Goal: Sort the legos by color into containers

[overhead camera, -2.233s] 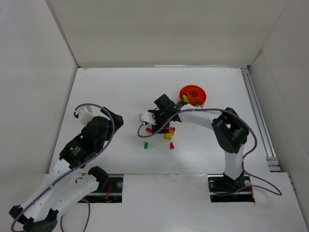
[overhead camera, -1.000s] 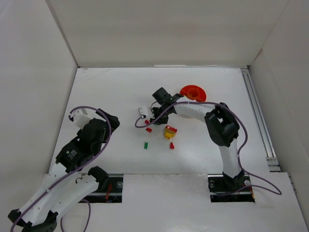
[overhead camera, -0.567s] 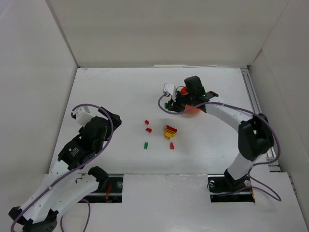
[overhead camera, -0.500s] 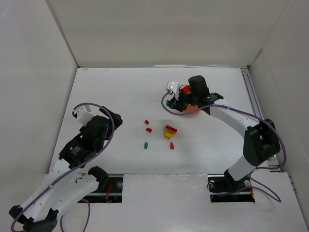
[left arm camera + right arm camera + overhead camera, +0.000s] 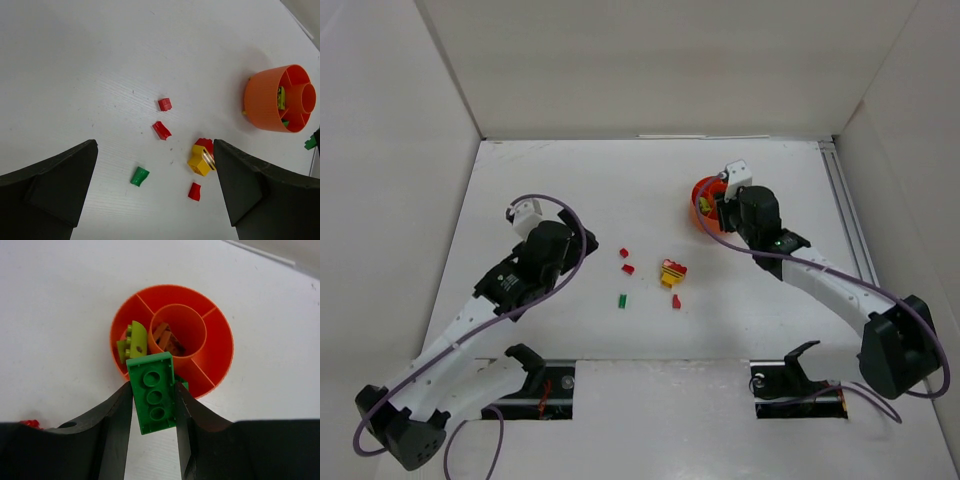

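Note:
To lower the green brick over the orange bowl's near section [image 5: 712, 214] [image 5: 188, 379], my right gripper needs to first tilt to point away from my base.
My right gripper [image 5: 152, 395] is shut on a green brick [image 5: 151, 390] and holds it just above the near rim of the orange bowl [image 5: 222, 347]. Lime bricks [image 5: 132, 342] lie in the bowl's left compartment. Brown ones [image 5: 167, 338] fill the central cup. A green piece [image 5: 181, 384] shows in the near compartment. From above, the right gripper [image 5: 720, 205] covers part of the bowl [image 5: 702, 192]. My left gripper [image 5: 155, 200] hangs open above the loose legos: a green one [image 5: 140, 176], three red ones [image 5: 164, 104] [image 5: 162, 130] [image 5: 194, 191] and a yellow-and-red clump [image 5: 201, 159].
White walls close in the table on the left, back and right. A metal rail [image 5: 850, 230] runs along the right edge. The loose bricks [image 5: 672, 272] lie mid-table between the two arms.
The right arm has swung from the loose pile back to the bowl, carrying the green brick. The left arm has reached forward and right, towards the loose bricks.

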